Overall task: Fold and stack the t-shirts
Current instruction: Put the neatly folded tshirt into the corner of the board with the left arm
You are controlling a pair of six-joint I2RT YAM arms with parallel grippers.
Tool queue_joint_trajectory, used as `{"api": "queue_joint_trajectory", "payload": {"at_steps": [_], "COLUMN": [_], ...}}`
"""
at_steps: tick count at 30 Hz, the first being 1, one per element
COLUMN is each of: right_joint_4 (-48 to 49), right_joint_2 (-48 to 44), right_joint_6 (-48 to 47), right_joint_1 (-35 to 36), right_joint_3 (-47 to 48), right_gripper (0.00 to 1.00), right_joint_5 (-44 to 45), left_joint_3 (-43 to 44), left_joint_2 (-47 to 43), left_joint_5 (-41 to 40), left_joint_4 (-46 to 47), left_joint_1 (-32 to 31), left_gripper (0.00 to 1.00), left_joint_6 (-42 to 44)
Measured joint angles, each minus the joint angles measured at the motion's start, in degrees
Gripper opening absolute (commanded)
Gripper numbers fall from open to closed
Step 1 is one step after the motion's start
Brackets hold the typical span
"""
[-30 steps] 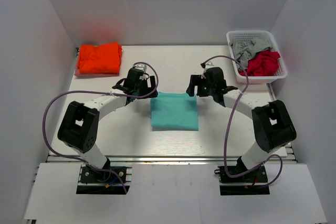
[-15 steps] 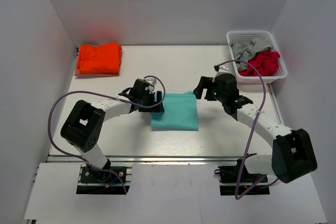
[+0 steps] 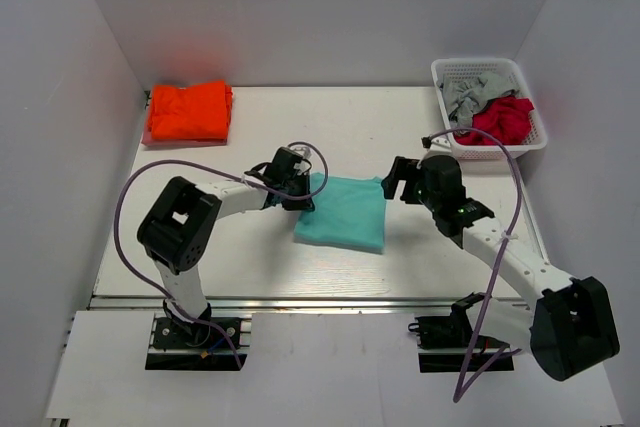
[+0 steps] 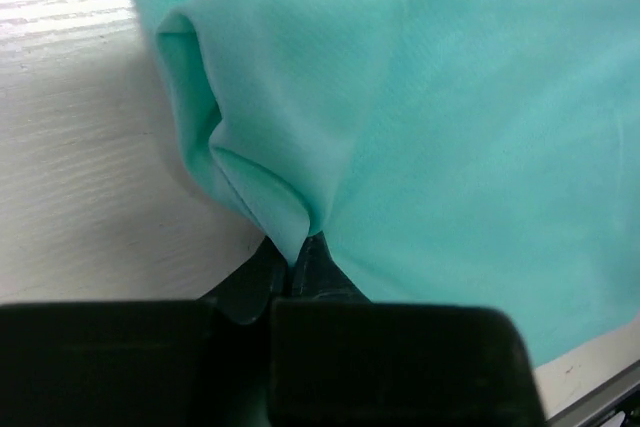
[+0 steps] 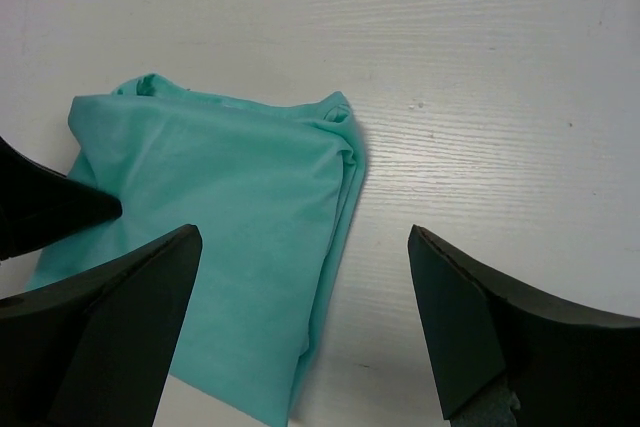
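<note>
I need to lift my left gripper, carry the cloth outward over the folded orange t-shirt [image 3: 188, 112], lower it and let go, because the mint-teal t-shirt [image 3: 345, 212] is already folded.
A folded mint-teal t-shirt [image 3: 345, 212] lies in the middle of the table. My left gripper [image 3: 300, 192] is at its left edge, shut on a pinched fold of the cloth. The left wrist view shows that fold of the t-shirt [image 4: 450, 147] bunching into the closed left gripper [image 4: 295, 265]. My right gripper [image 3: 396, 179] hovers open just off the shirt's right edge. In the right wrist view the right gripper [image 5: 305, 237] holds nothing and the t-shirt [image 5: 230, 227] lies below its left finger. A folded orange t-shirt [image 3: 188, 112] sits at the back left corner.
A white basket [image 3: 495, 150] at the back right holds grey cloth [image 3: 466, 95] and red cloth [image 3: 500, 122]. White walls enclose the table on three sides. Purple cables loop over both arms.
My left gripper moved onto the teal shirt's left edge and shut on it. The shirt has shifted and turned slightly. My right arm swung out to the right, away from the shirt.
</note>
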Motion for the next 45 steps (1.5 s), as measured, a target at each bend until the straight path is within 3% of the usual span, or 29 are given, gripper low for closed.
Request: {"api": "queue_joint_trajectory", "payload": {"at_steps": [7,12,21,30,38,45], "right_joint_4": [-0.44,-0.42,-0.46,-0.50,-0.68,-0.90], "right_joint_2": [-3.52,-5.01,-5.33,-5.27,-2.10,0.94], "right_joint_6": [-0.17,-0.24,-0.39,-0.46,-0.35,-0.20], "right_joint_1": [-0.02,0.00,0.00,0.00,0.00,0.00], "right_joint_3": [-1.11,-1.81,-2.08,-1.99,0.96,3.06], "right_gripper": [0.90,0.90,0.90,0.90,0.90,0.90], "right_joint_5": [2.80,4.61,6.23,6.62,6.56,6.47], "left_joint_3": [8.83,19.91,31.87,45.88,62.64,67.45], "left_joint_2": [1.92,1.66,0.42,1.95,12.20,17.81], "left_joint_5": [-8.02,-15.78,-28.13,-28.06,-24.28,-21.05], "left_joint_4": [-8.79,-13.07,-16.63,-18.32,-22.34,-25.44], "left_joint_1": [-0.52,0.66,4.59,14.10,22.21,27.93], "left_gripper": [0.00,0.00,0.00,0.00,0.00,0.00], "left_joint_6": [4.81,14.80,32.35,48.43,52.68,53.94]}}
